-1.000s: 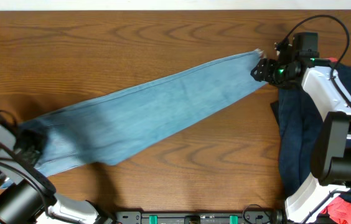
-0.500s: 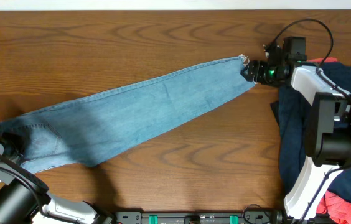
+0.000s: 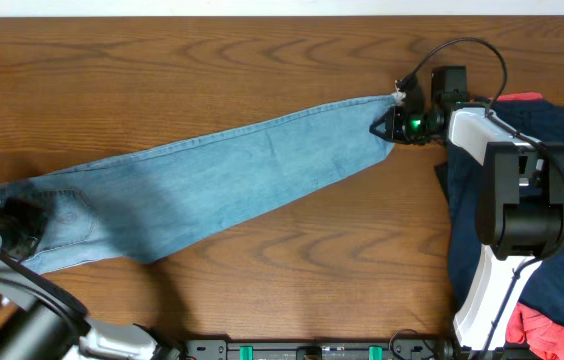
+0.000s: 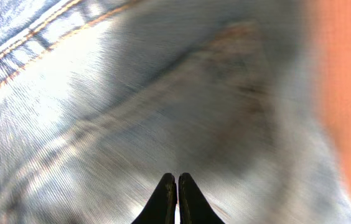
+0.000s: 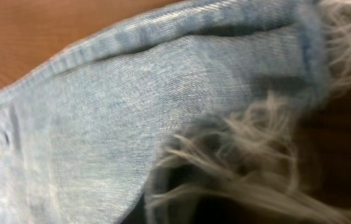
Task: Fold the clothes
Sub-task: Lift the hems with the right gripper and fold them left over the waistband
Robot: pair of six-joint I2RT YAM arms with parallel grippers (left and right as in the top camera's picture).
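Note:
My right gripper is to lift the jeans' hems, swing them over and release them on the lengthwise-folded jeans' waist end (image 3: 63,220), because that end is to the gripper's left in the overhead view.
The light-blue jeans (image 3: 222,175) lie stretched in a diagonal band across the wooden table (image 3: 212,60), waist at the lower left and frayed hem at the upper right. My left gripper (image 3: 7,228) is shut on the waist end. Its wrist view shows the closed fingertips (image 4: 177,180) against the denim beside a stitched pocket (image 4: 225,93). My right gripper (image 3: 382,125) is at the hem's lower corner, shut on it. In the right wrist view the frayed hem (image 5: 256,143) and denim (image 5: 101,124) fill the frame and hide the fingers.
A dark navy garment (image 3: 482,230) lies heaped at the right edge under the right arm. Coral-red cloth (image 3: 552,330) shows at the lower right corner. The table's far edge runs along the top of the overhead view.
The jeans slid left with my left gripper. My right gripper followed the hem leftward and went from open to shut on it.

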